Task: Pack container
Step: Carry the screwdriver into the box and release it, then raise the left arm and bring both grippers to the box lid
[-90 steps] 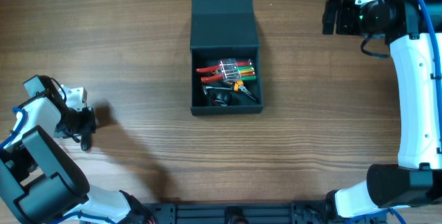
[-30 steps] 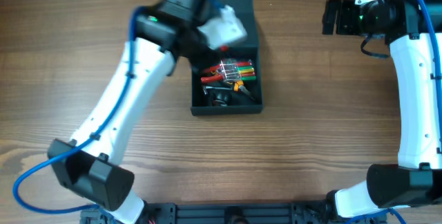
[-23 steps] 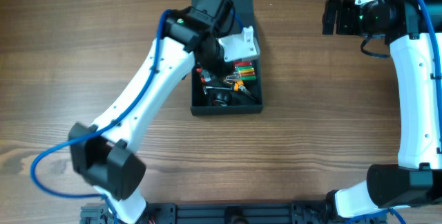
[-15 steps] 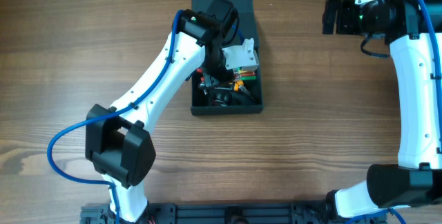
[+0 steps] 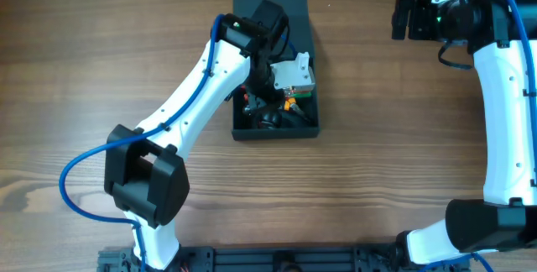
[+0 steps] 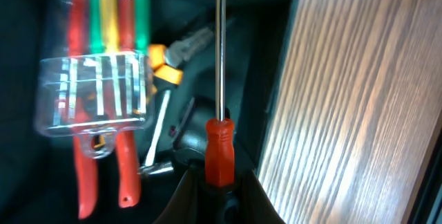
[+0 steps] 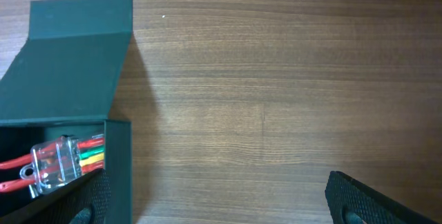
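My left gripper needs to go down first and then open, so that the red-handled screwdriver (image 6: 219,151) gets into the gap between the dark items and the container's side.
The dark teal-grey container (image 5: 309,125) stands open at the table's middle back, its flap lid (image 5: 270,7) laid away from me. Inside lie a clear case of coloured tools (image 6: 97,79), red-handled pliers (image 6: 103,175) and dark items. My left gripper (image 6: 219,182) reaches over the box interior, shut on a red-handled screwdriver (image 6: 219,151) whose steel shaft runs forward beside the container's wall (image 6: 280,79). In the overhead view the left gripper (image 5: 262,100) is mostly hidden under its wrist. My right gripper (image 5: 407,20) hangs open at the far right, well away from the container, holding nothing.
In the right wrist view the container's lid (image 7: 76,51) and the clear case (image 7: 62,162) show at the left, with bare wood between the black finger pads (image 7: 373,200). The left arm's white links cross the table from the front left to the box.
The left arm rose and swung from low over the bare table at the far left to above the box interior, bringing the screwdriver with it; it has barely moved in the last half second. The right arm has stayed still.
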Controlling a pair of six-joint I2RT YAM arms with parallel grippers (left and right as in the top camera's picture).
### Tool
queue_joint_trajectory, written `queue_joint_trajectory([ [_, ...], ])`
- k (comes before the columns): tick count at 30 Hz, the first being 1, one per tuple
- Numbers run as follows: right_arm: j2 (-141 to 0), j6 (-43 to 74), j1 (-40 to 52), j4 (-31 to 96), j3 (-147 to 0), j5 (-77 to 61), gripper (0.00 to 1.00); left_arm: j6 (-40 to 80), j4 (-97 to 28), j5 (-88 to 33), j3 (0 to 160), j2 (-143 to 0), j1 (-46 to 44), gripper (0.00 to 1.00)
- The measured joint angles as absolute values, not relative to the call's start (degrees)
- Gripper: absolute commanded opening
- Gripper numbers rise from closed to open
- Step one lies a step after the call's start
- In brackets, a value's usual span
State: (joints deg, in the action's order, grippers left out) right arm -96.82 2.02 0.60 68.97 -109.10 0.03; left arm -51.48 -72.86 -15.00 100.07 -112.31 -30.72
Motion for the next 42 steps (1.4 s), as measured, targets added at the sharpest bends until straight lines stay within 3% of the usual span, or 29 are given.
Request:
queue_joint_trajectory([
  [14, -96.8, 2.0, 0.6, 69.0, -109.1, 0.0, 1.00, -56.1, -64.1, -15.6, 92.4, -112.5, -30.7, 0.06],
  [18, -96.8, 2.0, 0.6, 68.9, -109.1, 0.0, 1.00, -56.6, -62.4, -15.6, 89.6, -112.5, -30.7, 0.19],
  [19, -96.8, 2.0, 0.6, 68.9, -109.1, 0.0, 1.00, -56.8, -62.1, -15.6, 89.1, -112.5, -30.7, 0.36],
  [20, -96.8, 2.0, 0.6, 69.0, -109.1, 0.0, 1.00, -57.1, -61.9, -15.6, 88.8, -112.5, -30.7, 0.44],
  [23, -96.8, 2.0, 0.6, 69.0, -109.1, 0.1, 1.00, -57.0, -61.6, -15.6, 88.6, -112.5, -30.7, 0.67],
  [25, -96.8, 2.0, 0.6, 69.0, -109.1, 0.1, 1.00, -57.5, -61.5, -15.6, 88.6, -112.5, -30.7, 0.76],
  [30, -96.8, 2.0, 0.6, 68.9, -109.1, 0.0, 1.00, -57.5, -61.5, -15.7, 88.6, -112.5, -30.7, 0.88],
  [39, -96.8, 2.0, 0.6, 69.0, -109.1, 0.1, 1.00, -54.0, -61.1, -15.7, 88.8, -112.5, -30.7, 1.00],
  [42, -96.8, 2.0, 0.6, 68.9, -109.1, 0.0, 1.00, -51.4, -61.5, -15.1, 89.7, -111.8, -30.7, 1.00],
])
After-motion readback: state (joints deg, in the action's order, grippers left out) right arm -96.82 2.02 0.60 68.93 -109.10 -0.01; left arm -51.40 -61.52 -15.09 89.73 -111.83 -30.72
